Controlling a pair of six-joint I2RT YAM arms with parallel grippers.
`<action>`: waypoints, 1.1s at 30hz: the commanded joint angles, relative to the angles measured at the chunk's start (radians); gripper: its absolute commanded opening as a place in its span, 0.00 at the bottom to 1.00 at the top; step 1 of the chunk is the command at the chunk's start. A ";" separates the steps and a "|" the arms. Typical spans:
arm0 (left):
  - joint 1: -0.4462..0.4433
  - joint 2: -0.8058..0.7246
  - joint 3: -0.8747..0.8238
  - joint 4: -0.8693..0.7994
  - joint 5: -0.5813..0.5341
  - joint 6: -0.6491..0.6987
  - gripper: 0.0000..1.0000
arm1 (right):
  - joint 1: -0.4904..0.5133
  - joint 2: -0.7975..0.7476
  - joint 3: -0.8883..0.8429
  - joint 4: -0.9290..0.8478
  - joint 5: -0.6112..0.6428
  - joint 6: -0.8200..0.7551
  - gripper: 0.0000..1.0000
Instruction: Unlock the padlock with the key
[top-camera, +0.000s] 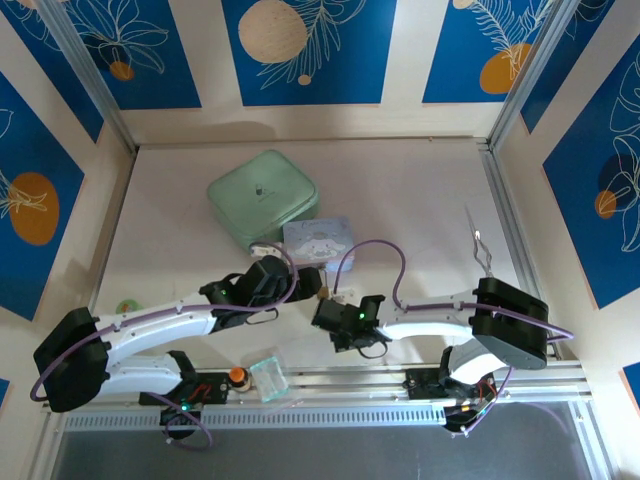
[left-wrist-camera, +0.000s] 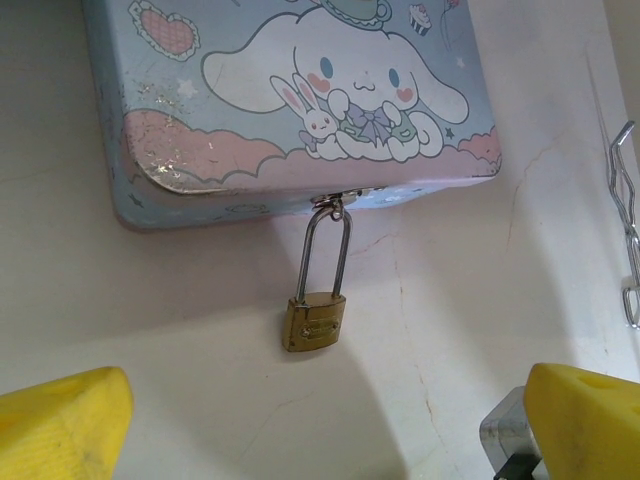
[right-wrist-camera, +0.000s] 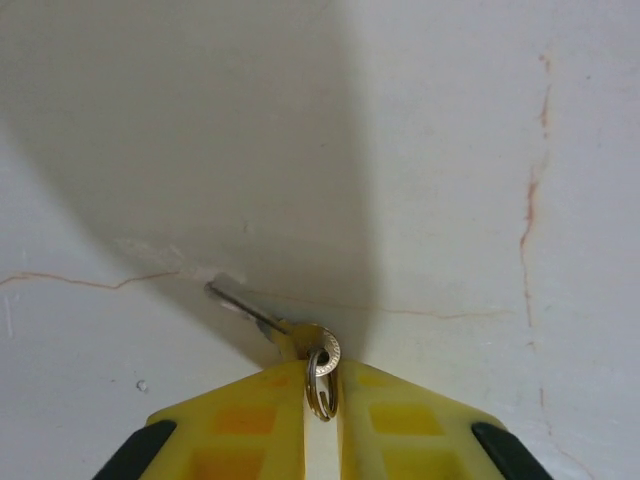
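Note:
Next, my left gripper turns from the padlock (left-wrist-camera: 315, 321) toward the key in my right gripper, as the thin blade sticks out free of those shut fingers.
The brass padlock (left-wrist-camera: 315, 321) lies on the white table, its long silver shackle (left-wrist-camera: 330, 245) hooked through the latch of the pastel cartoon tin (left-wrist-camera: 300, 90). My left gripper (left-wrist-camera: 325, 440) is open, its yellow fingers (left-wrist-camera: 60, 420) wide apart just short of the padlock, not touching it. My right gripper (right-wrist-camera: 320, 378) is shut on the key (right-wrist-camera: 262, 318). It pinches the round head and key ring (right-wrist-camera: 321, 385), and the thin blade points up-left, close over the table. From above, both grippers (top-camera: 305, 288) (top-camera: 330, 312) meet just in front of the tin (top-camera: 318, 240).
A mint-green square tin (top-camera: 262, 190) sits behind the cartoon tin. A pair of silver metal tongs (top-camera: 480, 250) lies at the right, also at the left wrist view's edge (left-wrist-camera: 625, 220). An orange knob (top-camera: 237, 375) and a clear plastic piece (top-camera: 268, 375) sit by the front rail.

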 joint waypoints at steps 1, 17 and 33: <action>-0.009 -0.013 -0.011 0.027 -0.023 -0.014 1.00 | -0.016 0.012 -0.041 0.083 -0.063 -0.012 0.11; -0.038 0.042 -0.121 0.443 0.117 -0.091 0.81 | -0.266 -0.364 -0.210 0.352 -0.334 -0.239 0.03; -0.051 0.170 -0.060 0.513 0.229 -0.074 0.53 | -0.408 -0.409 -0.161 0.370 -0.494 -0.277 0.02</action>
